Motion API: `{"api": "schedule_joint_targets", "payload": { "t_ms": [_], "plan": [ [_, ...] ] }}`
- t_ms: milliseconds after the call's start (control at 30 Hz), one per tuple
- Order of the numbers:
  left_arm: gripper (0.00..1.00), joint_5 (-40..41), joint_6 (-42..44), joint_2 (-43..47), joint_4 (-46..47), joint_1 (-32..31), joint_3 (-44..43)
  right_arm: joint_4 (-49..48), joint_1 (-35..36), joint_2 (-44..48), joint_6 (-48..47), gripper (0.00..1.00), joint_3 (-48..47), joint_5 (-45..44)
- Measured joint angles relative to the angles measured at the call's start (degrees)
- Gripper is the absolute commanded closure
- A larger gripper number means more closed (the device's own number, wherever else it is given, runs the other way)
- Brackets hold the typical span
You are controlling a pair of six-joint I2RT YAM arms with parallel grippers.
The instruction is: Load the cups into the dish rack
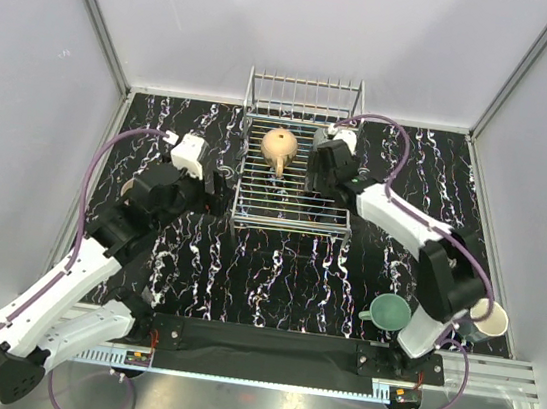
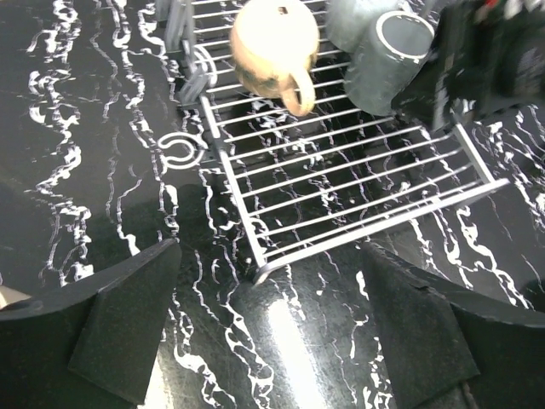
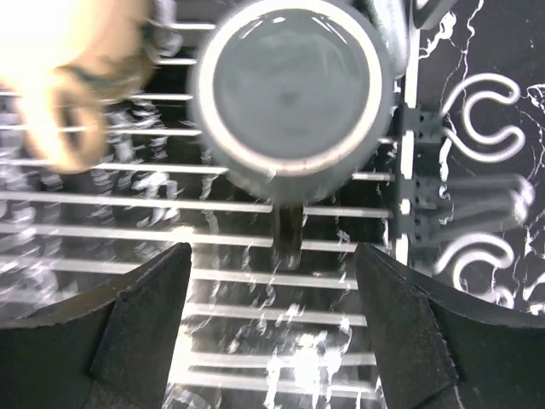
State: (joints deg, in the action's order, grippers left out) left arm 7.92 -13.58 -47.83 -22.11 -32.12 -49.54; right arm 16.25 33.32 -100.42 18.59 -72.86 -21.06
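I need to lift my right gripper, swing it back to the right in the top view and lower it to the tabletop beneath its bent arm, as the dark grey mug point(image 3: 294, 89) is in the rack.
The silver wire dish rack point(image 1: 291, 212) stands at the back middle of the table. A tan mug point(image 1: 279, 146) lies bottom-up in it, handle toward the front; it also shows in the left wrist view point(image 2: 274, 47). A dark grey mug point(image 3: 294, 89) sits bottom-up on the rack's right side, with a grey-green cup point(image 2: 353, 21) behind it. My right gripper point(image 3: 272, 324) is open and empty just above the rack point(image 3: 255, 204), at the grey mug's handle point(image 3: 288, 230). My left gripper point(image 2: 272, 332) is open and empty over the table, off the rack's front left corner point(image 2: 260, 268).
A teal cup point(image 1: 391, 311) stands on the table at the front right, beside the right arm's base. A whitish cup point(image 1: 491, 317) stands at the right edge behind that arm. White walls close in the marbled black table point(image 1: 284, 277).
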Motion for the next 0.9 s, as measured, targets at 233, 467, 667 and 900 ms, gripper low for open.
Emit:
{"api": "schedule_joint_targets", "payload": {
  "t_ms": [233, 467, 667, 900],
  "plan": [
    [0.15, -1.3, 1.8, -1.5, 0.9, -6.1, 0.1, 5.4, 0.0, 18.0, 3.8, 0.11, 5.9, 4.1],
    [0.17, 2.3, -3.3, -4.9, -0.8, -20.5, -0.2, 15.4, -3.6, 28.6, 8.6, 0.12, 7.5, 1.9],
    [0.17, 5.7, -9.6, -5.2, -3.3, -24.8, -1.2, 21.4, -16.5, 31.5, 9.9, 0.15, 13.3, 1.6],
    [0.16, 8.4, -13.1, -4.9, -8.6, -25.5, -4.9, 24.4, -34.4, 31.9, 10.2, 0.21, 15.7, 0.9]
  ]
}}
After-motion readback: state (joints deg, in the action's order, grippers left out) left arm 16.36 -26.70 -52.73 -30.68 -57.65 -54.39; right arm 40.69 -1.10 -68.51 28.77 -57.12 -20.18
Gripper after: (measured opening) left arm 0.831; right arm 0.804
